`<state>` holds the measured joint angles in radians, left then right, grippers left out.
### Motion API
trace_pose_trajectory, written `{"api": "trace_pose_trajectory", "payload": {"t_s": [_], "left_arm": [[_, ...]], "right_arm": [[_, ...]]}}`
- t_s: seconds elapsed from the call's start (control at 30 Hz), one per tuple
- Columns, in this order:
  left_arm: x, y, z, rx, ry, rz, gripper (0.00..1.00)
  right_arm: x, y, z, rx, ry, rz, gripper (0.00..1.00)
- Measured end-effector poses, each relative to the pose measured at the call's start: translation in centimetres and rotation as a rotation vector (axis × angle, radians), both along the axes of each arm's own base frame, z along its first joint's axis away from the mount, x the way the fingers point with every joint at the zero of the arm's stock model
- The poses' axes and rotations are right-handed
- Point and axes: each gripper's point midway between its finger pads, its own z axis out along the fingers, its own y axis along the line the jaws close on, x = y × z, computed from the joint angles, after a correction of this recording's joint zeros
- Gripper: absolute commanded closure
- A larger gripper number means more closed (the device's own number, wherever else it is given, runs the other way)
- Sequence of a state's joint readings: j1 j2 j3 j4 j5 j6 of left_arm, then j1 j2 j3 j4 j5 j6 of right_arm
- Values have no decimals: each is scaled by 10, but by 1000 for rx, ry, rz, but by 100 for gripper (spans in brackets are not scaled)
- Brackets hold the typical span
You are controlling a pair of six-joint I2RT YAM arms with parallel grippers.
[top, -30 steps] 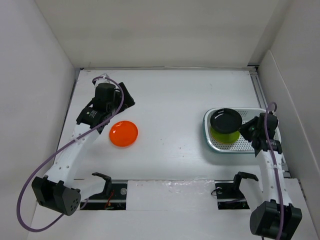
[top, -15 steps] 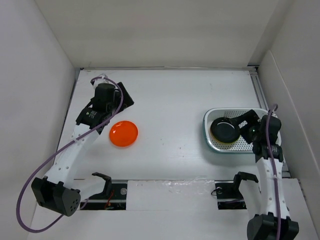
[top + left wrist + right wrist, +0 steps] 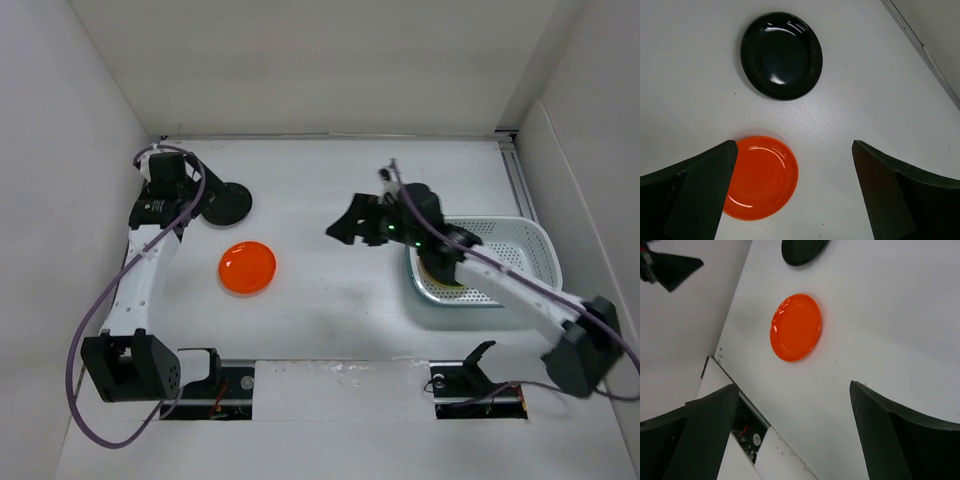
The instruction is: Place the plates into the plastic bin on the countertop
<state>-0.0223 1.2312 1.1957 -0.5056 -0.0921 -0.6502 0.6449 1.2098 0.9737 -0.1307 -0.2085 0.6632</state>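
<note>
The orange plate's bin-side rim (image 3: 272, 266) (image 3: 811, 350) lies below my right gripper and to its left in the top view, so my right gripper will lower its open fingers across onto it next.
An orange plate (image 3: 247, 267) lies on the white countertop (image 3: 320, 180), left of the middle, and also shows as the orange plate (image 3: 760, 177) and the orange plate (image 3: 796, 327). A glossy black plate (image 3: 227, 203) lies just behind it, seen too as the black plate (image 3: 781, 55). My left gripper (image 3: 794, 145) hangs open high above both plates, holding nothing. My right gripper (image 3: 348, 222) is open and empty over the middle of the countertop, left of the plastic bin (image 3: 548, 250). In the bin's left end sits a stack of plates (image 3: 437, 272), dark on top with a lime-green edge, partly hidden by my right arm.
White walls close the countertop at the left, back and right. The right half of the bin's perforated floor (image 3: 510, 250) is bare. A slot with metal rail and wiring (image 3: 745, 427) runs along the near edge by the arm bases.
My right gripper opened and left the plate stack in the bin, then swung left over the countertop's middle. My left arm drew back toward the left wall, uncovering the black plate.
</note>
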Motion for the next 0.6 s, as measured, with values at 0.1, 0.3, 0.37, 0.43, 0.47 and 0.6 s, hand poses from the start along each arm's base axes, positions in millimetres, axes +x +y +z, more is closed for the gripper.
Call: {"api": "trace_pose_trajectory", "payload": {"t_s": [0.1, 0.3, 0.37, 0.43, 0.47, 0.6], "left_arm": [[5, 17, 5, 3, -9, 44, 0], [3, 16, 12, 42, -29, 13, 0], [2, 17, 13, 56, -31, 9, 0], [2, 18, 14, 68, -33, 3, 0], [1, 18, 15, 71, -34, 1, 0], [-1, 19, 16, 84, -43, -12, 0]], "right_arm": [[20, 67, -32, -38, 45, 95, 8], [60, 136, -135, -125, 182, 167, 10], [59, 142, -167, -152, 237, 185, 12], [56, 147, -190, -160, 284, 207, 12], [57, 153, -190, -138, 283, 224, 12], [57, 173, -183, -82, 277, 267, 20]]}}
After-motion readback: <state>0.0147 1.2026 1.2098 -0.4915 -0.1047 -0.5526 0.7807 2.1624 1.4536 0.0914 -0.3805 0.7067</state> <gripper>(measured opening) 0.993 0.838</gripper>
